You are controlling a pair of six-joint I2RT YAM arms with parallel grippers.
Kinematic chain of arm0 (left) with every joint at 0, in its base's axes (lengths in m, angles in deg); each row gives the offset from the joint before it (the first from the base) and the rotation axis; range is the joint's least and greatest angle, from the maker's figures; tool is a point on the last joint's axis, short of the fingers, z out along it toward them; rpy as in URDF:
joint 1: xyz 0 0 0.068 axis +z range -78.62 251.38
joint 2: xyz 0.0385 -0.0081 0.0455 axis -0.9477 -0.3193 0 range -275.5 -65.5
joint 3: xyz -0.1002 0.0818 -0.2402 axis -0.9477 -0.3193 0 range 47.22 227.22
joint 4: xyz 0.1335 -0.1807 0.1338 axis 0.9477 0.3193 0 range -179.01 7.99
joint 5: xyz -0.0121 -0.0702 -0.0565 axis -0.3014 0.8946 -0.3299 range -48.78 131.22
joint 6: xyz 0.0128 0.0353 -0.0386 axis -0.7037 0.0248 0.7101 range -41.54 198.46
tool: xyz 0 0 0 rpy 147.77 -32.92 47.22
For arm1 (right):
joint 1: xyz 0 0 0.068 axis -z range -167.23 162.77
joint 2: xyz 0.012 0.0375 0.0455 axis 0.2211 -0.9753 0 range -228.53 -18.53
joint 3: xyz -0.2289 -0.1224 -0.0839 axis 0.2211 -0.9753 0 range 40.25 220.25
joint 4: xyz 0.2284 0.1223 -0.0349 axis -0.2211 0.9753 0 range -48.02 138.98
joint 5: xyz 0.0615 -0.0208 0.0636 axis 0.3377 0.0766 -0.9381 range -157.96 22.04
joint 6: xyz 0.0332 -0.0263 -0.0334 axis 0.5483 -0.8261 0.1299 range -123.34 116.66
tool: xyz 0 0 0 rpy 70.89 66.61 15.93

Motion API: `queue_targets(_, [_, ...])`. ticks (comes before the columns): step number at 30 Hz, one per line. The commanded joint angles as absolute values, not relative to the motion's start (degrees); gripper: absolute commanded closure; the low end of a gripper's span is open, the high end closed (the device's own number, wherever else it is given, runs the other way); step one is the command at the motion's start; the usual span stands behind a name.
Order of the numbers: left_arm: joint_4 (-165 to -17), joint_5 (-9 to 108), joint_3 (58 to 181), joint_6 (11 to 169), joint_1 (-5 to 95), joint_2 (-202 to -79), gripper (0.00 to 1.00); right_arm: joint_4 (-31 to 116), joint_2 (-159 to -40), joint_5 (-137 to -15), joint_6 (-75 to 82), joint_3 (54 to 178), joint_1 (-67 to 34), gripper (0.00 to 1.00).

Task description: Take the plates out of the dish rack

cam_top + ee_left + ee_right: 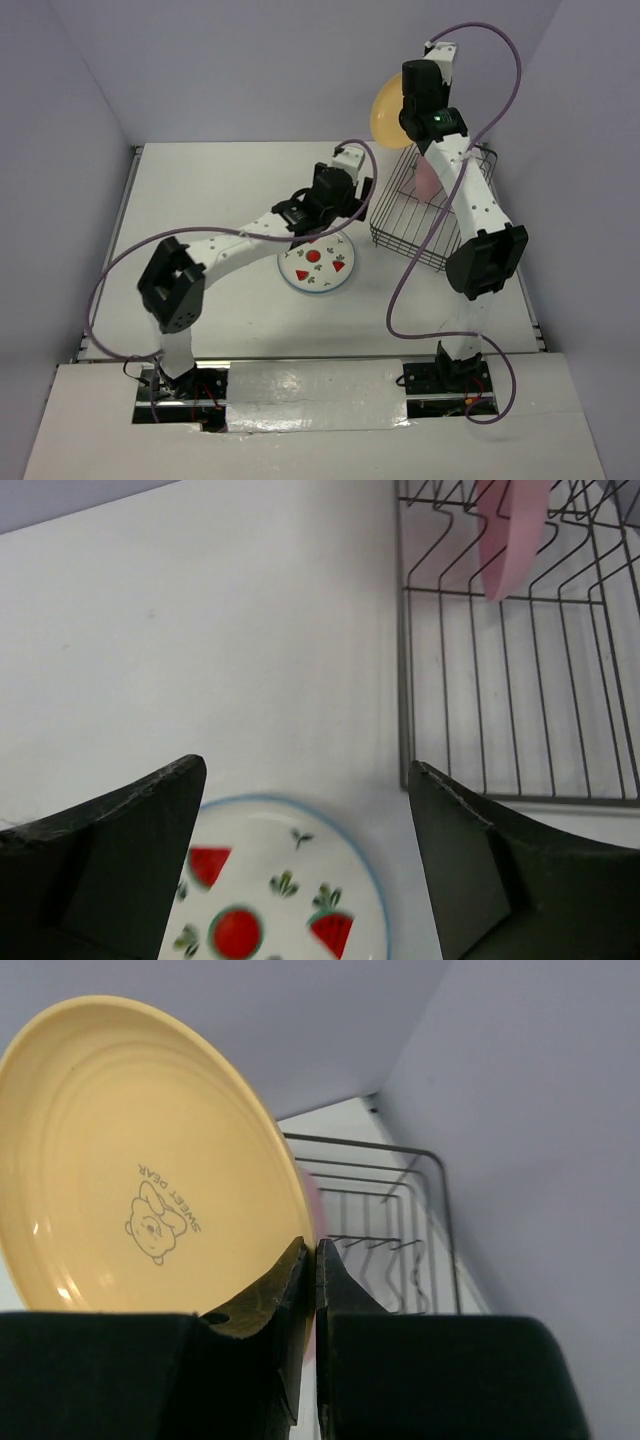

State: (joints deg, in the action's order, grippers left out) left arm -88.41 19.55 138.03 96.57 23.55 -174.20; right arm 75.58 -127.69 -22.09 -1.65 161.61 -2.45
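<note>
My right gripper will go left in the top view and down onto bare tabletop past the watermelon-print plate, which fills the nearer spot.
The watermelon-print plate [317, 265] lies flat on the table left of the black wire dish rack [400, 225]; it also shows in the left wrist view [275, 890]. My left gripper [340, 205] hovers open and empty just above its far edge. My right gripper [425, 110] is shut on the rim of the pale yellow-orange plate [385, 112], held upright above the rack's far end; the right wrist view shows the plate [140, 1160] with a bear print. The pink plate [427, 178] stands upright in the rack, also in the left wrist view [512, 530].
The rack [520, 700] stands at the table's right side, close to the right wall. The white table [200, 200] ends at a raised edge on the left. Purple cables loop over both arms.
</note>
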Motion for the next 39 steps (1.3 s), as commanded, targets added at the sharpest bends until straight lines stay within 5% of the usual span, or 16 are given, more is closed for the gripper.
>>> queue_targets(1, [-90.5,13.5,130.7,97.0,23.3,-163.3,0.06,75.4,-125.1,-31.7,2.6,163.5,-4.8,1.00])
queue_targets(14, [-61.6,-2.5,123.9,105.6,25.8,-134.7,0.01,74.0,-123.4,-51.6,9.9,154.9,-19.9,1.00])
queue_targets(18, [-62.3,-4.6,119.7,106.7,25.8,-125.6,0.01,69.5,-126.7,-61.4,15.0,152.1,-25.7,1.00])
queue_targets(24, [-62.0,-3.4,118.2,107.6,25.2,-119.2,0.01,68.8,-136.9,-60.3,16.6,155.4,-33.4,1.00])
queue_targets(39, [-72.1,-8.2,101.8,113.6,24.4,-109.4,0.01,63.8,-148.9,-63.5,20.9,153.4,-35.8,1.00])
